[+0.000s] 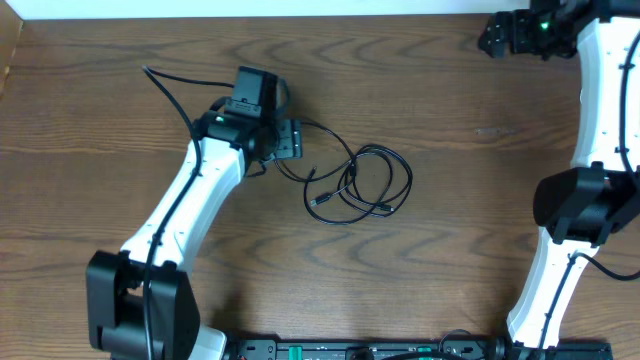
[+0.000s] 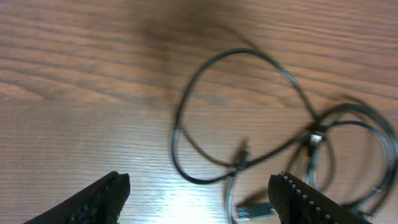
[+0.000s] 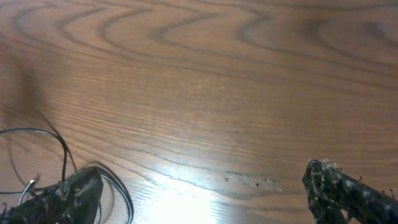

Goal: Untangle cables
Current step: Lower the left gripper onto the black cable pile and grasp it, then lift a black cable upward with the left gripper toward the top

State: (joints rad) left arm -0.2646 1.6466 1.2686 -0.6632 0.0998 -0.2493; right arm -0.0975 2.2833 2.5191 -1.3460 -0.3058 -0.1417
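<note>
I first need to lower my left gripper onto the black loop's bend (image 1: 278,164) (image 2: 175,147) farthest from the knot to get that bend.
The cables (image 1: 358,185) lie in one tangled heap of loose loops at the table's middle. In the left wrist view a black cord (image 2: 186,106) makes a wide loop, and a paler grey cord with a USB plug (image 2: 256,210) crosses it near a knot (image 2: 314,134). My left gripper (image 1: 297,140) is open and empty just left of the heap, its fingers (image 2: 199,205) wide apart over the black loop's near end and the plug. My right gripper (image 1: 492,35) is open and empty at the far right back (image 3: 205,199). Thin cord loops (image 3: 62,149) show at the left edge of its view.
The wooden table (image 1: 450,200) runs to a white wall at the back. The left arm's own thicker black wire (image 1: 170,90) trails toward the back left. The right arm's white links (image 1: 600,100) stand along the right edge. A black base bar (image 1: 350,350) lines the front edge.
</note>
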